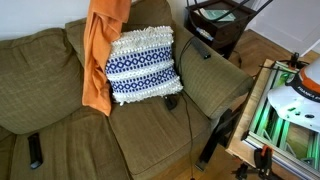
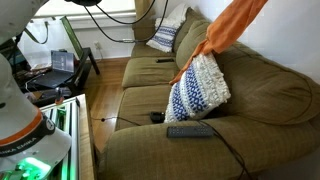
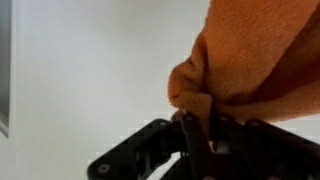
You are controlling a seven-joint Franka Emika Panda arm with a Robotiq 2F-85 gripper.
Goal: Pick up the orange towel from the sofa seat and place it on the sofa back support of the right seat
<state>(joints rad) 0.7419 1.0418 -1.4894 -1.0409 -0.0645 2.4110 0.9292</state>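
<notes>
The orange towel still stretches high above the sofa's back support, so my gripper should lower over that support, past the patterned cushion toward the sofa's armrest end.
The orange towel (image 1: 100,55) hangs down in front of the olive sofa's back support (image 1: 45,65), held from above the frame; its lower end reaches the seat. In an exterior view it (image 2: 225,35) stretches diagonally up to the top right, above the cushion. In the wrist view my gripper (image 3: 197,125) is shut on a bunched fold of the orange towel (image 3: 255,60), against a pale wall. The gripper itself is out of frame in both exterior views.
A blue-and-white patterned cushion (image 1: 143,65) leans on the sofa back, also visible (image 2: 198,90). A black remote (image 2: 190,131) and a small black object (image 1: 171,101) lie on the seat. Another remote (image 1: 35,150) lies nearby. A second pillow (image 2: 165,35) sits at the far end.
</notes>
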